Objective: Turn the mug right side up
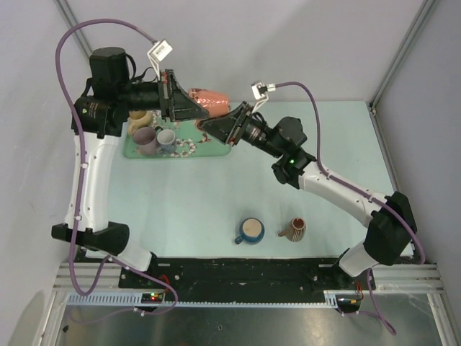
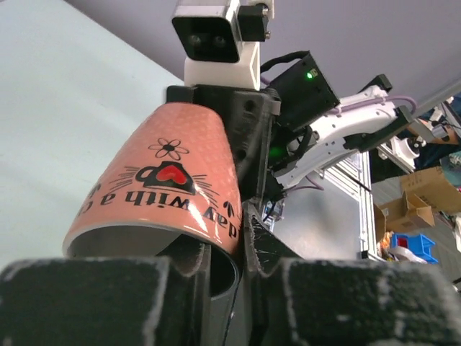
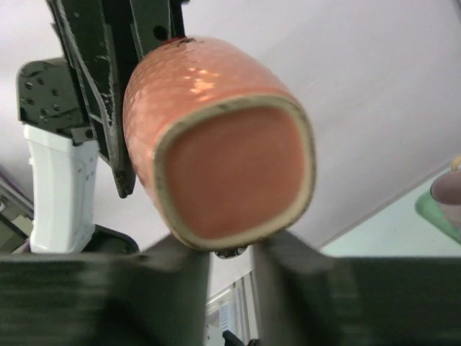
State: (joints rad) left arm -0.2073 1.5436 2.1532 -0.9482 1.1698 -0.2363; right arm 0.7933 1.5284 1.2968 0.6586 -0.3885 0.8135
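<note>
The salmon-pink mug's base still faces sideways. Next, my left gripper turns downward and comes down to release it onto the open tray beside the white-and-blue mug.
A salmon-pink mug [image 1: 209, 99] with black lettering is held in the air over the far end of the green tray [image 1: 209, 153]. It lies on its side, mouth toward the left arm and base toward the right arm. My left gripper [image 1: 189, 104] is shut on the mug's rim. In the left wrist view, one finger is inside the mug [image 2: 166, 180] and one outside, at the gripper [image 2: 227, 245]. My right gripper [image 1: 229, 119] is just below the mug's base [image 3: 230, 144]. Its fingers stand slightly apart [image 3: 230, 249], with nothing between them.
The tray holds a purple mug [image 1: 146, 139], a white-and-blue mug [image 1: 166, 138] and a yellow mug [image 1: 138, 117]. A blue mug [image 1: 249, 231] stands upside down near the front. A brown mug [image 1: 293, 229] lies beside it on the pale table.
</note>
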